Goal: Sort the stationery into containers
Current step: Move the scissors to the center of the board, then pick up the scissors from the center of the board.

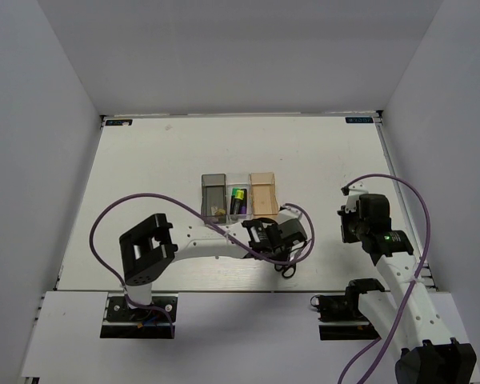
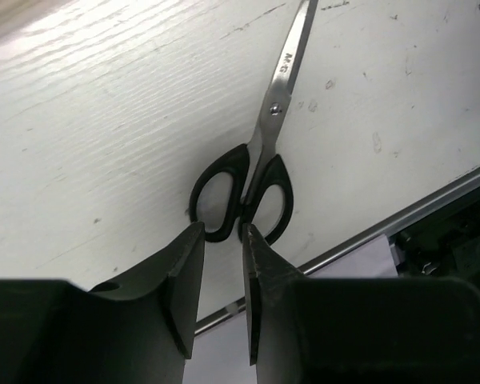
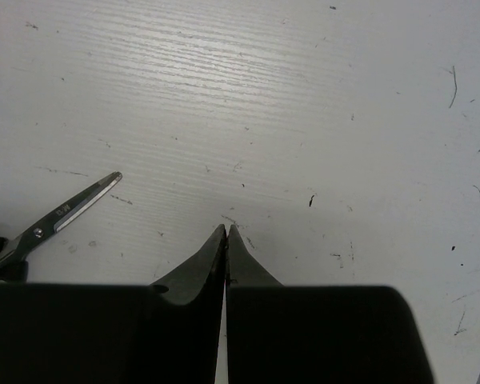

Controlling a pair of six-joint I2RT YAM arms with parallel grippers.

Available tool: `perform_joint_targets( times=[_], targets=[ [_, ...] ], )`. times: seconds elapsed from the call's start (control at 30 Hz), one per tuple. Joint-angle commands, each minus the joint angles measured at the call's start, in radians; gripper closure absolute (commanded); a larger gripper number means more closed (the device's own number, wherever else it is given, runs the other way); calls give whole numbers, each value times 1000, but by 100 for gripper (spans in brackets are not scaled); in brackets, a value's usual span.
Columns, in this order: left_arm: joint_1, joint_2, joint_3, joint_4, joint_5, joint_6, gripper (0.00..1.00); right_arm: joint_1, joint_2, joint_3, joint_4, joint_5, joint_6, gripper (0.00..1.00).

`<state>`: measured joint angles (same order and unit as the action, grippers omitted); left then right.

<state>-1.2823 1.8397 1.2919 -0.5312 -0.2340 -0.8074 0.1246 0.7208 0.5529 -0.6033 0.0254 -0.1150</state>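
The scissor handles are wider than the left gripper's gap, so the left gripper will next go down toward the left in the wrist view, astride one loop's outer rim (image 1: 276, 266) (image 2: 196, 200).
The black-handled metal scissors (image 2: 242, 197) lie flat on the white table near its front edge, blades pointing away. In the top view only their handles (image 1: 286, 270) show below my left gripper (image 1: 285, 244). That gripper (image 2: 222, 234) hovers just over the handles, its jaws a narrow gap apart, holding nothing. The three bins stand in a row: dark grey (image 1: 213, 186), clear (image 1: 238, 210) and orange-tan (image 1: 263, 194). A green and yellow marker (image 1: 238, 196) lies in the clear bin. A small tan piece (image 1: 218, 210) lies in the dark grey bin. My right gripper (image 3: 226, 230) is shut and empty.
The table's front edge and metal rail (image 2: 432, 210) run just in front of the scissor handles. Purple cables (image 1: 144, 200) loop over the left arm and the right arm. The scissors' blade tip (image 3: 84, 200) shows at the left of the right wrist view.
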Motion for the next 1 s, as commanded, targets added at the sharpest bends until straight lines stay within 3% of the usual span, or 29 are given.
perform_joint_targets(
  times=[0.0, 0.3, 0.97],
  targets=[
    [0, -91, 14, -70, -65, 56, 63, -6, -3, -5, 7, -7, -2, 98],
    [34, -82, -51, -29, -34, 93, 63, -6, -6, -5, 4, -7, 1, 98],
    [28, 70, -14, 33, 48, 76, 66, -19, -12, -7, 2, -12, 0, 97]
  ],
)
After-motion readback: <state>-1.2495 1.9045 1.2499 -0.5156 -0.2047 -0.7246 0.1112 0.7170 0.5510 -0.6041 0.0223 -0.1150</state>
